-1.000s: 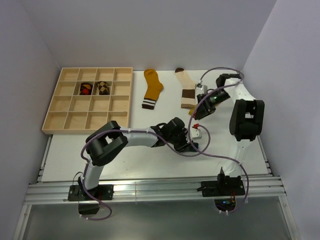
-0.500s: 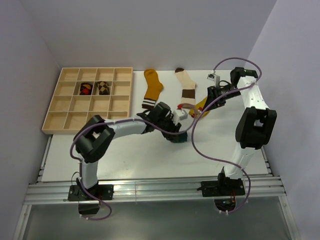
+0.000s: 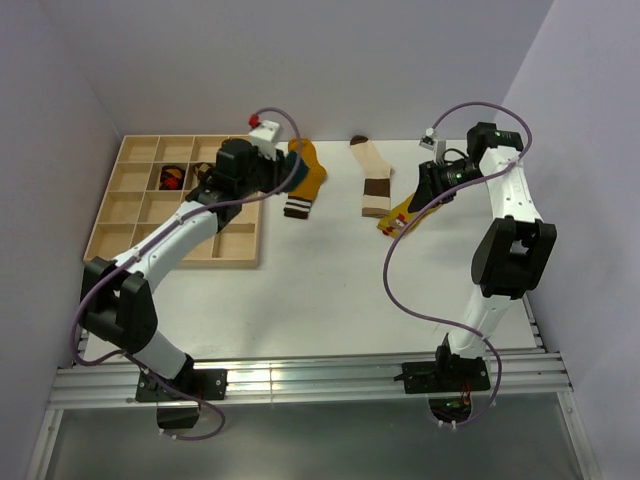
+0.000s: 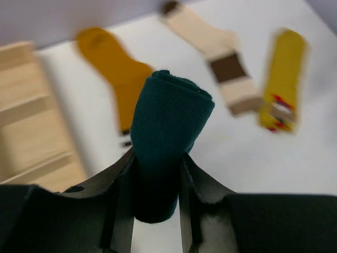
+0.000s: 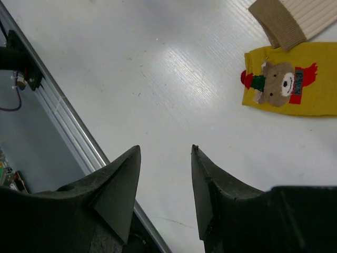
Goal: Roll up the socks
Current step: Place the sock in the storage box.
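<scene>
The tray already holds rolls. Next, my left gripper needs to move over the tray's edge and down into the cell beside the argyle roll to release the teal roll.
My left gripper [image 3: 283, 168] is shut on a rolled teal sock [image 4: 168, 118] and holds it above the table, by the tray's right edge and next to the mustard sock [image 3: 305, 176]. The roll stands up between the jaws in the left wrist view, where the gripper [image 4: 156, 158] hovers over the mustard sock [image 4: 113, 68]. A cream sock with brown bands [image 3: 372, 180] and a yellow sock with a bear mark [image 3: 400, 215] lie flat at the back right. My right gripper [image 3: 425, 187] is open and empty above the table near the yellow sock [image 5: 295, 87]; its jaws [image 5: 166, 148] stand about half apart.
A wooden compartment tray [image 3: 130, 240] sits at the back left, with a dark-and-red roll [image 3: 173, 178] and an argyle roll [image 3: 207, 175] in two cells. Its edge shows in the left wrist view [image 4: 26, 132]. The table's metal front rail [image 5: 63, 121] runs below the right gripper.
My left arm has swung from the table's middle to the back left by the tray, carrying the teal roll. My right arm has risen and drawn back to the right.
</scene>
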You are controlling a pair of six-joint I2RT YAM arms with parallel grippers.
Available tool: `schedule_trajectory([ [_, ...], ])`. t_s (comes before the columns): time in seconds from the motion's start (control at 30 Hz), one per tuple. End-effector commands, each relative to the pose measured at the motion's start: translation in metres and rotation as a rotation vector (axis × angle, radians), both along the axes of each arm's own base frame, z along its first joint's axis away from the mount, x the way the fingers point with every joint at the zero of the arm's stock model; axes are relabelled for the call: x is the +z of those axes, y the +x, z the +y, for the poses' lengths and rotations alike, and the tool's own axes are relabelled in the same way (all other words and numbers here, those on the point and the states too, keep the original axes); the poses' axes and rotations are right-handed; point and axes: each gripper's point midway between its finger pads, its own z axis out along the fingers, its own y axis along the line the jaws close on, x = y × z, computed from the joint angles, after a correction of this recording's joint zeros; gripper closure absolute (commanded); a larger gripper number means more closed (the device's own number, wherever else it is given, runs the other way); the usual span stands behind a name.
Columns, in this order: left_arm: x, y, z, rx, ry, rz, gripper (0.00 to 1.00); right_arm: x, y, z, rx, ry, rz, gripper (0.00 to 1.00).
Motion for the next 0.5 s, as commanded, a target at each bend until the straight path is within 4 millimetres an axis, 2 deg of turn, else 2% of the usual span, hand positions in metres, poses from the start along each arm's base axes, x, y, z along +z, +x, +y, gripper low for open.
schedule_trajectory([
  [0.0,0.05,0.055,0.084,0.456,0.032,-0.153,1.0,0.023,0.002,-0.005,-0.051,-0.016,-0.018,0.5],
  [0.03,0.062,0.064,0.098,0.532,0.046,-0.183,1.0,0.024,0.005,-0.006,-0.061,-0.022,-0.024,0.5],
  [0.07,0.058,0.074,0.111,0.6,0.084,-0.193,1.0,0.023,0.01,-0.007,-0.069,-0.031,-0.041,0.5],
  [0.1,0.06,0.08,0.135,0.738,0.131,-0.218,1.0,0.022,0.011,-0.009,-0.082,-0.041,-0.036,0.5],
  [0.17,0.059,0.097,0.147,0.841,0.168,-0.244,1.0,0.021,0.014,-0.01,-0.087,-0.046,-0.037,0.5],
  [0.2,0.055,0.101,0.16,0.926,0.207,-0.244,1.0,0.021,0.014,-0.01,-0.085,-0.048,-0.039,0.5],
  [0.23,0.065,0.109,0.163,0.963,0.208,-0.263,1.0,0.02,0.014,-0.01,-0.086,-0.047,-0.032,0.5],
  [0.27,0.04,0.122,0.163,0.982,0.279,-0.236,1.0,0.021,0.014,-0.01,-0.083,-0.049,-0.033,0.5],
  [0.3,0.049,0.131,0.166,1.029,0.286,-0.254,1.0,0.021,0.015,-0.011,-0.085,-0.055,-0.035,0.5],
  [0.33,0.023,0.144,0.166,1.054,0.344,-0.231,1.0,0.02,0.015,-0.012,-0.087,-0.058,-0.033,0.5],
  [0.37,0.011,0.147,0.17,1.077,0.401,-0.208,1.0,0.019,0.014,-0.012,-0.087,-0.06,-0.033,0.5],
  [0.4,0.017,0.155,0.17,1.106,0.401,-0.222,1.0,0.019,0.015,-0.012,-0.09,-0.062,-0.035,0.5],
  [0.43,-0.006,0.16,0.174,1.139,0.458,-0.199,1.0,0.017,0.014,-0.013,-0.091,-0.067,-0.033,0.5],
  [0.47,-0.012,0.164,0.175,1.146,0.477,-0.195,1.0,0.014,0.013,-0.013,-0.089,-0.068,-0.026,0.5],
])
